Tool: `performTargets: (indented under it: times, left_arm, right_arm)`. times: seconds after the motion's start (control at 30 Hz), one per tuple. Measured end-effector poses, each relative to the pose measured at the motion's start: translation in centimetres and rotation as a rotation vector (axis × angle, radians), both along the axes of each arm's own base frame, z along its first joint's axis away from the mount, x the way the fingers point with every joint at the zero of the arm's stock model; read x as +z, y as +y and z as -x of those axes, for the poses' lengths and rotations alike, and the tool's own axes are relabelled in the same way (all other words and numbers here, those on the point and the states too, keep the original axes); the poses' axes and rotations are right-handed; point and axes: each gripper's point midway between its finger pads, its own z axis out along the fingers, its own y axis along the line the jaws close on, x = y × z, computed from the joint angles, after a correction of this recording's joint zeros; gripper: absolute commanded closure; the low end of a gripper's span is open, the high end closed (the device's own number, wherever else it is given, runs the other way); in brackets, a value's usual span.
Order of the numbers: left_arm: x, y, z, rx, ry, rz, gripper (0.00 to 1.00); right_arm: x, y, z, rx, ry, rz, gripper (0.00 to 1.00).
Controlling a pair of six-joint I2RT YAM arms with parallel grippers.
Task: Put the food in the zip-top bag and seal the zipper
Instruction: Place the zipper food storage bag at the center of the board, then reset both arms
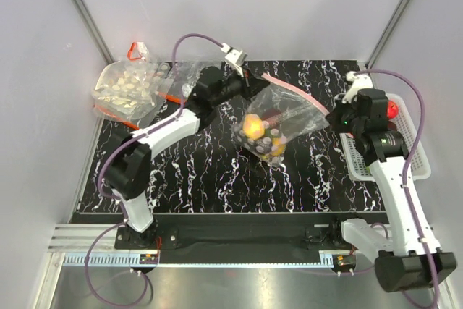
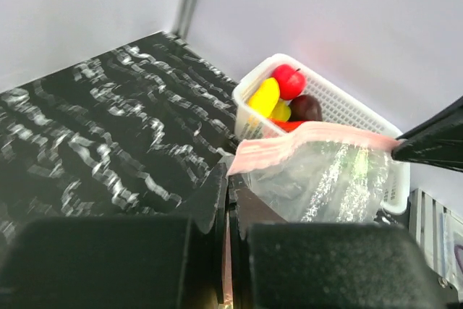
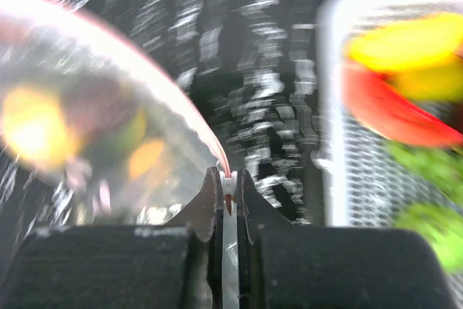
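My right gripper moves over the basket's bag-side edge (image 1: 346,151) (image 3: 333,110) next, to its right in the top view, and releases the slider, already at the zipper's end.
The zip-top bag (image 1: 286,122) hangs stretched between my two grippers above the table. Its zipper (image 1: 296,90) runs along the top edge. Inside it lie a yellow-orange food piece (image 1: 252,126) and darker pieces. My left gripper (image 1: 253,83) is shut on the zipper's left end, as the left wrist view (image 2: 230,179) shows with the pink strip (image 2: 304,139). My right gripper (image 1: 335,119) is shut on the right end; the right wrist view (image 3: 228,179) shows a small white slider between the fingertips. More food (image 2: 265,97) lies in the white basket (image 2: 347,110).
The white mesh basket (image 1: 418,161) stands at the table's right edge with red food (image 1: 393,110), and yellow, red and green pieces (image 3: 405,41). A second clear bag (image 1: 130,86) with pale contents lies at the back left. White walls enclose the table.
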Motion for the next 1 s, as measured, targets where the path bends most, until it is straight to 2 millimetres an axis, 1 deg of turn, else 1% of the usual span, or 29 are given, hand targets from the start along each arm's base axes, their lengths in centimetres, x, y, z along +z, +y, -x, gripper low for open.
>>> performTargets:
  times: [0.07, 0.13, 0.2, 0.23, 0.27, 0.3, 0.33, 0.37, 0.4, 0.43, 0.47, 0.5, 0.53, 0.57, 0.63, 0.67, 0.7, 0.77, 0.8, 0.83, 0.87, 0.9, 1.0]
  left_arm:
    - [-0.3, -2.7, -0.6, -0.029, -0.005, 0.003, 1.00]
    - [-0.9, -5.3, -0.8, -0.063, -0.009, 0.007, 0.98]
    - [-1.4, -7.8, -0.6, -0.095, -0.015, 0.016, 0.90]
    - [-1.6, -9.0, -0.5, -0.111, -0.017, 0.021, 0.71]
    - [-1.7, -10.2, -0.4, -0.126, -0.028, 0.026, 0.60]
    - [-1.8, -11.4, -0.2, -0.141, -0.032, 0.031, 0.52]
    - [-1.9, -12.3, -0.1, -0.152, -0.034, 0.037, 0.39]
    - [-1.9, -13.1, 0.1, -0.158, -0.043, 0.038, 0.20]
    - [-2.2, -13.6, 0.3, -0.163, -0.044, 0.035, 0.13]
    - [-2.3, -14.0, 0.7, -0.166, -0.045, 0.034, 0.08]
    - [-2.3, -14.2, 0.9, -0.162, -0.049, 0.030, 0.01]
    - [-2.3, -14.2, 0.9, -0.153, -0.059, 0.028, 0.01]
    - [-2.3, -13.9, 0.8, -0.137, -0.069, 0.018, 0.01]
    - [-2.5, -13.3, 0.7, -0.115, -0.073, 0.000, 0.01]
    - [-2.6, -11.6, 0.5, -0.069, -0.082, -0.043, 0.01]
    - [-2.5, -10.5, 0.3, -0.040, -0.087, -0.066, 0.01]
    - [-2.0, -9.1, 0.2, -0.005, -0.099, -0.084, 0.01]
    - [-0.4, -5.7, 0.4, 0.080, -0.111, -0.123, 0.01]
    - [0.7, -3.8, 0.7, 0.125, -0.114, -0.137, 0.01]
    - [2.2, -1.9, 0.9, 0.179, -0.120, -0.140, 0.01]
    - [3.5, -0.3, 1.1, 0.224, -0.124, -0.139, 0.01]
    - [5.4, 1.7, 1.5, 0.284, -0.126, -0.131, 0.01]
    - [10.1, 7.3, 3.6, 0.437, -0.120, -0.077, 0.01]
  right_arm:
    - [-0.5, -3.6, -0.5, -0.145, -0.001, -0.021, 1.00]
    - [-0.8, -6.5, -0.8, -0.267, -0.009, -0.046, 1.00]
    - [-0.8, -8.7, -0.9, -0.367, -0.023, -0.067, 1.00]
    - [-0.7, -9.6, -0.9, -0.410, -0.030, -0.075, 1.00]
    - [-0.7, -10.4, -0.9, -0.450, -0.039, -0.080, 0.96]
    - [-0.6, -11.3, -0.9, -0.496, -0.048, -0.082, 0.95]
    - [-0.7, -11.9, -0.9, -0.531, -0.052, -0.080, 0.94]
    - [-0.8, -12.6, -0.9, -0.565, -0.053, -0.078, 0.93]
    - [-0.8, -13.0, -1.0, -0.586, -0.054, -0.078, 0.91]
    - [-1.0, -13.5, -1.2, -0.614, -0.052, -0.080, 0.79]
    - [-1.4, -14.0, -1.3, -0.645, -0.043, -0.086, 0.55]
    - [-1.9, -14.5, -1.5, -0.672, -0.027, -0.095, 0.03]
    - [-2.4, -14.9, -1.6, -0.696, -0.013, -0.095, 0.00]
    - [-2.9, -15.5, -1.7, -0.718, 0.002, -0.092, 0.00]
    - [-3.4, -16.1, -1.9, -0.749, 0.022, -0.092, 0.00]
    - [-3.3, -16.3, -2.0, -0.761, 0.023, -0.094, 0.01]
    - [-3.0, -16.4, -2.0, -0.767, 0.016, -0.097, 0.00]
    - [-2.0, -16.4, -2.1, -0.770, -0.013, -0.106, 0.00]
    - [-1.3, -16.3, -2.0, -0.767, -0.031, -0.111, 0.00]
    - [-0.6, -16.1, -1.9, -0.761, -0.051, -0.120, 0.00]
    - [0.1, -15.8, -1.7, -0.751, -0.074, -0.132, 0.00]
    - [0.9, -15.4, -1.5, -0.733, -0.098, -0.150, 0.00]
    - [3.4, -13.8, -0.7, -0.686, -0.172, -0.230, 0.00]
